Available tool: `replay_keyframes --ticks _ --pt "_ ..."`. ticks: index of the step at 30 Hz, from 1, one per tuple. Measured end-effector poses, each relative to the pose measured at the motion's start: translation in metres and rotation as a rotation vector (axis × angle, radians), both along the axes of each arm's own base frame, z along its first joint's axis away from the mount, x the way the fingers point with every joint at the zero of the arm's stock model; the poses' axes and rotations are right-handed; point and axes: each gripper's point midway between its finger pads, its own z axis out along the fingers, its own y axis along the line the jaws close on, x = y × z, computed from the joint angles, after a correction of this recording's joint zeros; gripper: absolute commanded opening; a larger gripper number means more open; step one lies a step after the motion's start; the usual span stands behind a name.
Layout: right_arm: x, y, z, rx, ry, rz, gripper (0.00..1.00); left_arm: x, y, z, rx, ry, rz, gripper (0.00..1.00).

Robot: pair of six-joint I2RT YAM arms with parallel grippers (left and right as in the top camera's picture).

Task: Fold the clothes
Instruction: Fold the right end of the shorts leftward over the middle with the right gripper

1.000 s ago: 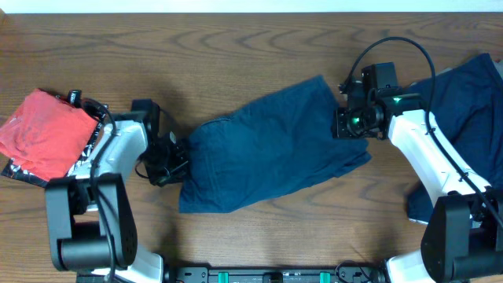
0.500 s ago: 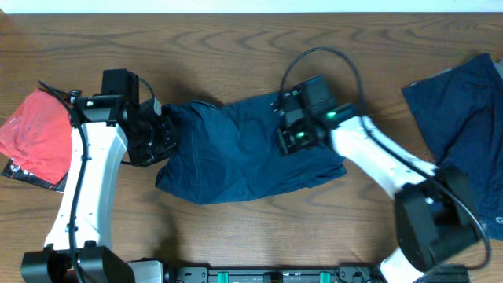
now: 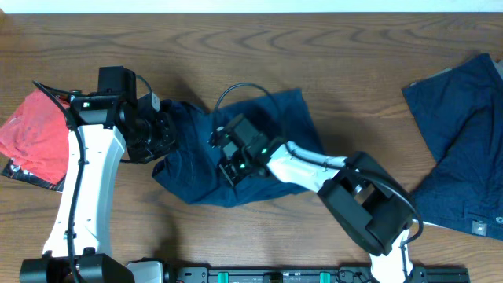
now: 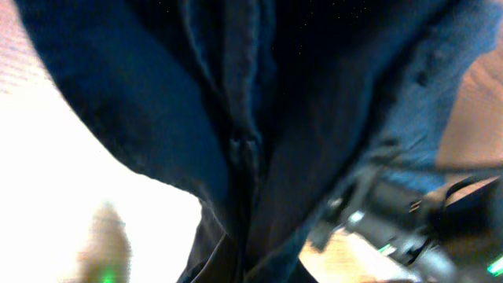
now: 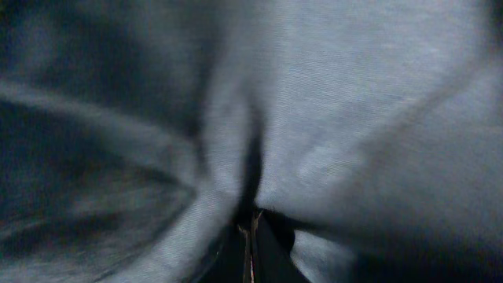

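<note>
My right gripper sweeps across the shorts to their opposite edge (image 3: 315, 140) next and stays closed beside the shorts' hem, since that edge lies to the gripper's right in the overhead view.
A pair of dark navy shorts (image 3: 283, 118) lies bunched at the table's middle. My left gripper (image 3: 163, 135) is shut on its left edge; the left wrist view is filled with hanging navy cloth and a stitched seam (image 4: 240, 118). My right gripper (image 3: 233, 161) is shut on the same shorts, its arm reaching far left over them; the right wrist view shows only blurred blue cloth (image 5: 330, 102) pinched at the fingers (image 5: 253, 228). A second navy garment (image 3: 464, 126) with a small pale label (image 3: 479, 228) lies at the right edge.
A red garment (image 3: 35, 137) on dark packaging lies at the far left. The wooden table (image 3: 236, 47) extends to the white back edge. The right arm's body (image 3: 314, 169) crosses the front middle.
The right gripper has carried the shorts' right end leftward across the garment, folding it over. The left gripper lifted well up and slightly left with its edge. The shorts are now bunched narrower.
</note>
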Motion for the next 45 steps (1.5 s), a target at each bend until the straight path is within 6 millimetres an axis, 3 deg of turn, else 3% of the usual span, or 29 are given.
replay_keyframes --ticks 5,9,15,18,21,27,33,39,45 --pt "-0.017 0.016 0.000 0.014 -0.009 0.041 0.01 0.016 -0.015 0.010 -0.098 -0.076 -0.015 0.06" --pt "-0.015 0.015 0.000 0.014 -0.007 0.035 0.01 0.031 -0.026 0.021 -0.173 -0.139 -0.007 0.06" --pt "-0.007 0.005 0.000 -0.004 0.004 0.007 0.04 0.030 -0.031 0.024 -0.217 -0.128 0.009 0.06" --pt "0.008 -0.018 0.004 -0.059 0.010 -0.054 0.05 0.029 -0.033 0.024 -0.227 -0.120 0.008 0.06" --pt "0.033 -0.055 0.020 -0.105 0.009 -0.141 0.06 0.028 -0.034 0.025 -0.235 -0.120 0.006 0.06" --pt "0.075 -0.154 0.061 -0.240 -0.010 -0.362 0.07 0.028 -0.035 0.026 -0.243 -0.122 0.004 0.06" --pt "0.078 -0.225 0.042 -0.402 0.061 -0.464 0.06 0.028 -0.035 0.026 -0.244 -0.122 0.004 0.06" --pt "0.066 -0.260 0.010 -0.517 0.112 -0.497 0.06 0.028 -0.035 0.026 -0.244 -0.122 0.004 0.06" --pt "0.055 -0.267 -0.005 -0.542 0.120 -0.488 0.06 0.028 -0.036 0.026 -0.246 -0.122 0.004 0.06"
